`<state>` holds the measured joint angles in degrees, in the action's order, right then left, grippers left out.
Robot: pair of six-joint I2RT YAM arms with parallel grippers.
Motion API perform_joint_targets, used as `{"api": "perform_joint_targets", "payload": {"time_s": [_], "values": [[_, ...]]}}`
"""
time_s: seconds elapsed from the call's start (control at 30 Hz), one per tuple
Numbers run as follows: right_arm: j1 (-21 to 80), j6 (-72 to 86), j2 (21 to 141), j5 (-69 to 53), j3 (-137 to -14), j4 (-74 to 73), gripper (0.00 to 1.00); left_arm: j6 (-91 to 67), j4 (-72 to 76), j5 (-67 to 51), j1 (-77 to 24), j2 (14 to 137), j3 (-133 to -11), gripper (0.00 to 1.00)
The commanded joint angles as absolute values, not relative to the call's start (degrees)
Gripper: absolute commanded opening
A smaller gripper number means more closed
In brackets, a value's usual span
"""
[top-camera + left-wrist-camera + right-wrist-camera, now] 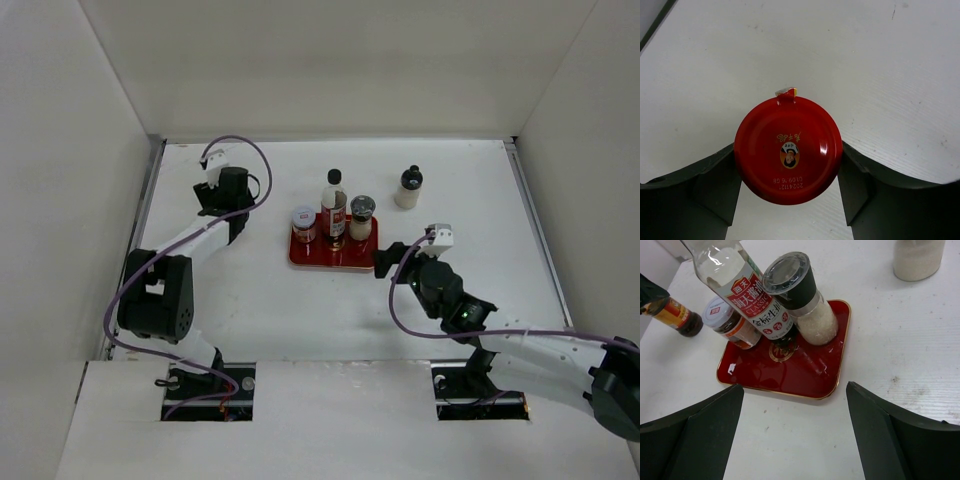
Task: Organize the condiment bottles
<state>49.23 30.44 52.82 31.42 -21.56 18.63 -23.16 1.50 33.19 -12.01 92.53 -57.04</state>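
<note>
My left gripper lifts the red-lidded jar across next, lowers it onto the tray's bare near strip (318, 256) and releases, as that lies to its right in the top view.
A red-lidded jar (788, 149) stands on the white table at the far left, and my left gripper (788, 172) is shut on it, one finger against each side of the lid. In the top view the left gripper (232, 186) hides that jar. The red tray (318, 259) holds the tall dark-sauce bottle (334, 205), the pale-lidded jar (304, 222) and the grey-lidded shaker (361, 217). A white black-capped bottle (408, 187) stands on the table behind and right of the tray. My right gripper (392, 262) hangs open by the tray's near right corner, holding nothing.
The right wrist view shows the tray (790, 375) just ahead of the open right gripper (795, 440), with bare red surface at its near side. White walls enclose the table on three sides. The arm bases sit at the near edge.
</note>
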Motion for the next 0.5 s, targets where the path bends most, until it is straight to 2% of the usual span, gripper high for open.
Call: {"api": "perform_joint_targets", "payload": {"time_s": [0.0,0.27,0.47], "values": [[49.61,30.15,51.33,31.46,-21.27,22.85,0.90,-22.68,5.36,34.01,-12.08,87.47,-55.03,0.36],[49.09,30.15,51.94,31.73,-20.92,23.73,0.90,-21.54,3.00,37.79,-23.93,67.52,-47.46,0.32],[48.73,30.15,51.77,32.08,-20.74,24.17,0.90,-22.06,-1.76,38.58,-34.83,62.05,-48.25,0.31]]}}
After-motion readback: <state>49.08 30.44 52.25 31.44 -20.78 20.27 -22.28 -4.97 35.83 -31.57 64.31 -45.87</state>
